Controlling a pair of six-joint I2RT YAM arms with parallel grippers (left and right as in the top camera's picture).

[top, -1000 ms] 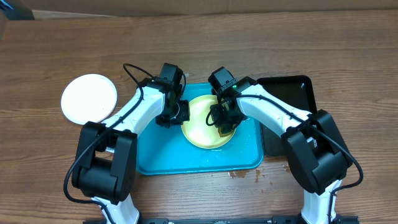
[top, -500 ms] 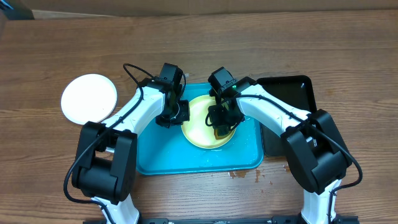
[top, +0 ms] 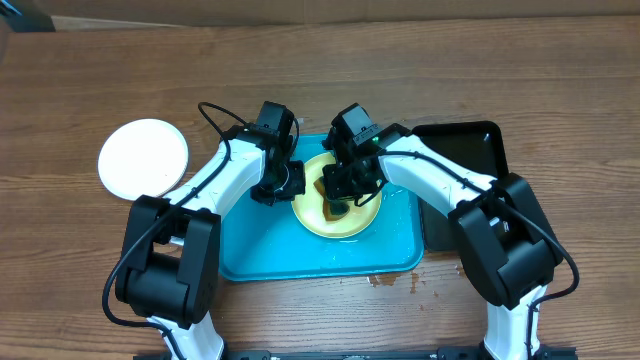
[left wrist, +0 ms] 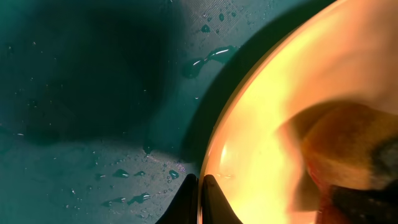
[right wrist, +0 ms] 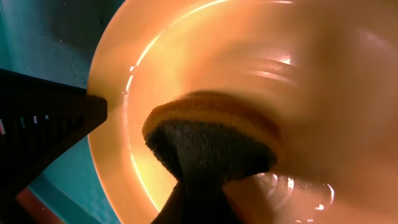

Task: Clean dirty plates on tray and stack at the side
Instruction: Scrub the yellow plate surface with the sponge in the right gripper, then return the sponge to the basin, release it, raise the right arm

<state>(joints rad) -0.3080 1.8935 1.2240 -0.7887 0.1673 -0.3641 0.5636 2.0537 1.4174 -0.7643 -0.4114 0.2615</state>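
The right gripper lifts the sponge off the plate next, then lowers it onto the black tray's open bottom (top: 464,156), beside the turquoise tray.
A pale yellow-green plate (top: 352,226) lies on the turquoise tray (top: 250,250). My left gripper (top: 284,186) is shut on the plate's left rim; the left wrist view shows its black fingertips (left wrist: 186,200) pinching the rim of the plate (left wrist: 292,81) over the wet tray (left wrist: 74,93). My right gripper (top: 340,198) is shut on a sponge (top: 328,188) and presses it onto the plate's inside. In the right wrist view the sponge (right wrist: 211,134), dark scrub side toward the camera, sits on the plate (right wrist: 292,56), with the right gripper (right wrist: 202,208) around it. A white plate (top: 143,158) rests on the table left of the tray.
A black tray (top: 470,150) lies directly right of the turquoise one. Small brown wet spots (top: 385,280) mark the table by the tray's front right corner. Water droplets (left wrist: 208,57) dot the tray floor. The left gripper's dark body (right wrist: 37,124) shows beside the plate's rim.
My right gripper has slid the sponge leftward and toward the far side across the plate. The left gripper and the plate have stayed put.
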